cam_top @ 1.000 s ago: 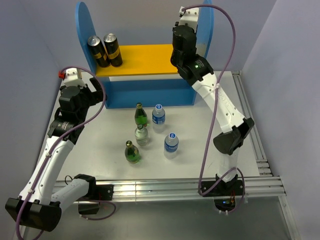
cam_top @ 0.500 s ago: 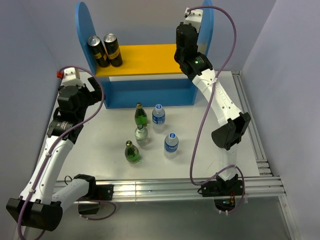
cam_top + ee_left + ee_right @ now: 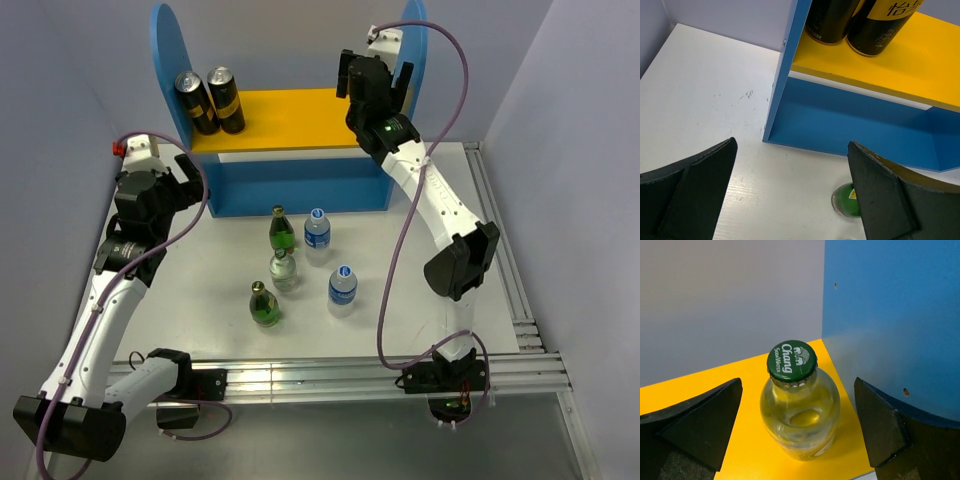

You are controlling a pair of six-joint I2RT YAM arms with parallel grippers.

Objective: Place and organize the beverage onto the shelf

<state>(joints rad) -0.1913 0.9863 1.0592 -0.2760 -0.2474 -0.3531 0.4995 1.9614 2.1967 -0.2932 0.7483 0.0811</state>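
The clear glass bottle is still standing on the table, so the left gripper should next move back, down and to the right in the top view onto the bottle's neck.
A pale clear glass bottle (image 3: 800,410) with a green cap stands upright on the shelf's yellow upper board (image 3: 747,455), close to the blue right side panel (image 3: 890,315). My right gripper (image 3: 798,385) is open around it, with a gap on both sides. From above, the right gripper (image 3: 372,72) hides that bottle at the right end of the shelf (image 3: 290,115). On the table stand two dark green bottles (image 3: 281,228) (image 3: 264,305), a clear glass one (image 3: 283,268) and two blue-capped ones (image 3: 317,228) (image 3: 342,285). My left gripper (image 3: 170,170) (image 3: 791,145) hangs open and empty, left of the shelf.
Two black-and-gold cans (image 3: 197,102) (image 3: 226,99) occupy the left end of the upper board, also seen as cans (image 3: 832,20) (image 3: 885,25) from the left wrist. A green bottle (image 3: 845,200) shows beside my left gripper's right finger. Grey walls close in on both sides.
My right gripper has opened and let go of the glass bottle, which now stands on the upper board. The left arm has barely moved.
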